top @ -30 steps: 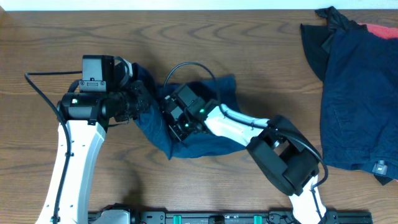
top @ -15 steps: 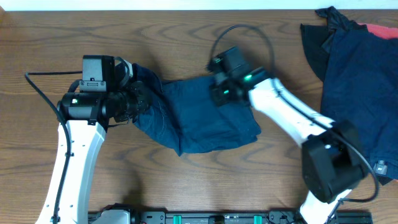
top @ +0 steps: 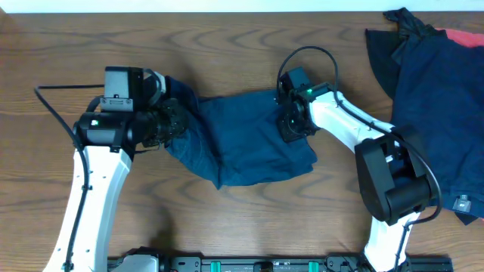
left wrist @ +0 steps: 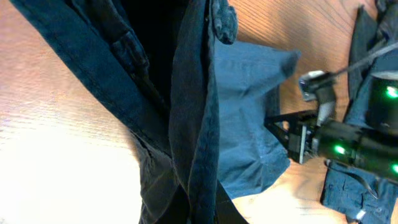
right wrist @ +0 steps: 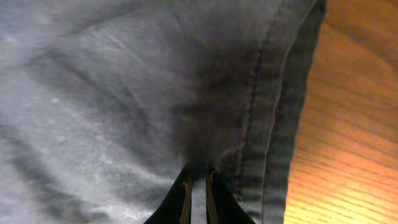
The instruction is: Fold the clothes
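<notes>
Next, my right gripper will stay low beside the shorts' stitched hem [top: 305, 150] [right wrist: 250, 155], pinning that edge on the tabletop until it releases, because my left gripper holds the shorts' opposite end lifted.
Dark blue denim-like shorts [top: 242, 140] lie stretched across the table's middle between my two grippers. My left gripper [top: 175, 122] is shut on their left end; in the left wrist view [left wrist: 198, 208] the cloth [left wrist: 186, 93] drapes over the fingers and hides them. My right gripper [top: 290, 125] is at the shorts' right edge, low on the cloth. In the right wrist view its fingers [right wrist: 198, 193] are pinched on a fold of the fabric [right wrist: 124, 93] beside a stitched hem. The right gripper also shows in the left wrist view [left wrist: 297, 138].
A pile of other clothes [top: 431, 106] lies at the table's right end: dark navy on top, a black piece [top: 389, 45] and a red piece [top: 463, 36] at the far edge. Bare wooden table [top: 227, 45] surrounds the shorts. The arm bases stand at the near edge.
My right gripper moved from beside the left gripper out to the right, drawing the bunched shorts open into a flatter spread. The left gripper has stayed put, holding its end.
</notes>
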### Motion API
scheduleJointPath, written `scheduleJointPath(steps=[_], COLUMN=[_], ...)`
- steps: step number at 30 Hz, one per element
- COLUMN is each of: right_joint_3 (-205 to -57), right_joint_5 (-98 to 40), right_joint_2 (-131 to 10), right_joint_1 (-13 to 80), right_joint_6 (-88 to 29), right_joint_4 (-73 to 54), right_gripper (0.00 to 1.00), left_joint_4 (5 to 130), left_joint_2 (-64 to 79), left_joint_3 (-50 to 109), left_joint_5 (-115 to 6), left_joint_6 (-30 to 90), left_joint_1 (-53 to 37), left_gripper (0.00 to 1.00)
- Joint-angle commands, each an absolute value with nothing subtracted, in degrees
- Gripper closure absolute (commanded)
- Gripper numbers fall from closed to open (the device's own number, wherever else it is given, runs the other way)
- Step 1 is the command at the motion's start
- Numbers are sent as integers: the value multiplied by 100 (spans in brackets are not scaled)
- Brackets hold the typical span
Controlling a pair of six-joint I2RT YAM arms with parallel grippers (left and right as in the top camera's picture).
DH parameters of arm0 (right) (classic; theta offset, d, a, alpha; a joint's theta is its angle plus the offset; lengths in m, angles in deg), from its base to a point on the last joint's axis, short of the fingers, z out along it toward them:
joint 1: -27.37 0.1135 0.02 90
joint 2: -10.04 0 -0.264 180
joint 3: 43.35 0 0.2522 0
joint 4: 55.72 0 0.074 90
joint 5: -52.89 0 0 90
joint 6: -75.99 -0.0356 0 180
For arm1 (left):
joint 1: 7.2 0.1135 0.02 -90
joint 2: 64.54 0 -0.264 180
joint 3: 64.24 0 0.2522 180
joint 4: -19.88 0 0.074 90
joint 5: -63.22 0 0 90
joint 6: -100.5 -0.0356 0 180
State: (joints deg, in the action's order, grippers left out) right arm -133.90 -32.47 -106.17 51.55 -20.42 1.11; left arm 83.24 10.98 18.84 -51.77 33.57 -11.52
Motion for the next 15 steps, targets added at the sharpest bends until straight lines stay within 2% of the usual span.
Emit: scheduleJointPath(steps=[1, 15], right_joint_3=[-13344, -13344], right_joint_5=[-3389, -3386], right_joint_2=[-10857, -11021], right_joint_1=[5199, 5483], right_joint_6=[-1950, -2079], right_joint_4=[115, 141], right_gripper=[92, 94], left_joint_4=[8219, 6733], left_joint_2=[1041, 2058], left_joint_3=[2085, 2085], left_joint_5=[-5162, -5164], left_joint_6=[3347, 4444], left_joint_1=[-1410, -2942], left_gripper=[94, 94])
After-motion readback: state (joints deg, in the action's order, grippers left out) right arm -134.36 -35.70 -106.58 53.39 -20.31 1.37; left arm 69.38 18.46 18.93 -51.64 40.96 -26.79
